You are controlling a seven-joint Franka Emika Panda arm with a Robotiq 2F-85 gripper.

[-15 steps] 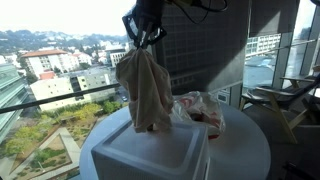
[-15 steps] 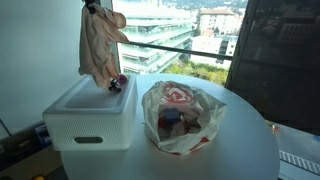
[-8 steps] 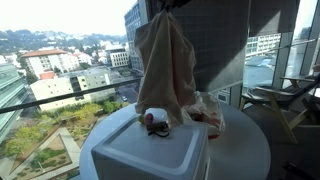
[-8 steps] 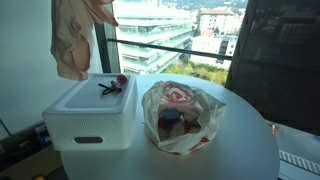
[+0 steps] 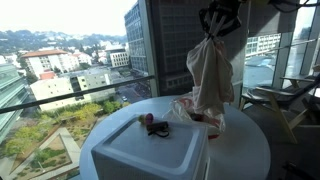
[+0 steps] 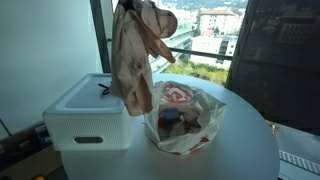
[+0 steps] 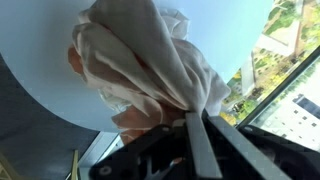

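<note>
My gripper moves down to the opening of the plastic bag (image 6: 181,120) below its fingers next and releases the cloth where other clothes already lie.
My gripper (image 5: 213,27) is shut on the top of a pale pink and cream cloth (image 5: 210,75), which hangs limp in the air. In exterior view 2 the cloth (image 6: 134,55) dangles between the white box and the open plastic bag of clothes (image 6: 180,118) on the round white table (image 6: 240,140). In the wrist view the bunched cloth (image 7: 140,60) fills part of the frame just beyond the closed fingers (image 7: 198,150). A small dark and pink item (image 5: 152,124) lies on the lid of the white box (image 5: 150,150).
The white slotted box (image 6: 88,115) stands at the table's edge near the window. Glass panes and a railing (image 5: 70,95) close off the far side, with city buildings beyond. A wooden chair (image 5: 280,100) stands behind the table.
The gripper has carried the hanging cloth from over the white box across toward the plastic bag. A small dark and pink item was left on the box lid.
</note>
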